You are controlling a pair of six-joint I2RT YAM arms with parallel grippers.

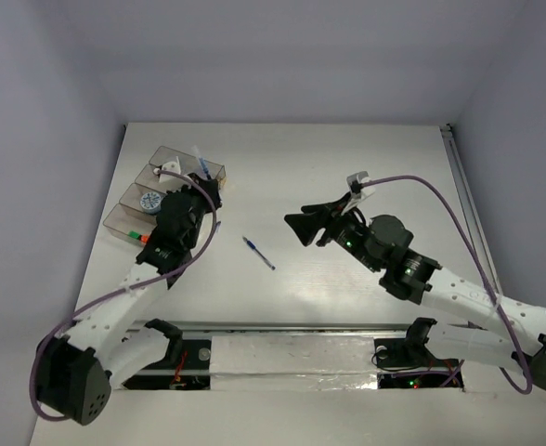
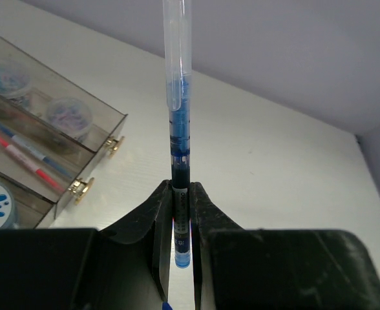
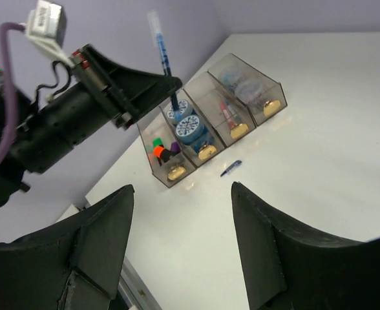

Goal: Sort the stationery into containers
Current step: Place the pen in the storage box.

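Note:
Pens already lie in the compartment with the pink pen (image 3: 223,111). My left gripper needs to move over that compartment next, then tilt down and lower the slim blue pen.
My left gripper (image 1: 204,191) is shut on a slim blue pen (image 2: 177,123) and holds it upright by its lower end, just beside the front ends of the containers (image 1: 162,186). The right wrist view shows this pen (image 3: 161,48) above the four smoky-brown compartments (image 3: 258,87). They hold markers with green, orange and purple caps (image 3: 161,148), tubs with patterned lids (image 3: 189,126) and a pink pen (image 3: 223,111). A second blue pen (image 1: 258,252) lies on the table. My right gripper (image 1: 298,226) is open and empty, right of that pen.
The walls stand close behind and left of the containers. A metal rail (image 1: 282,327) runs along the near edge by the arm bases. The left arm's purple cable (image 1: 97,302) loops beside its forearm.

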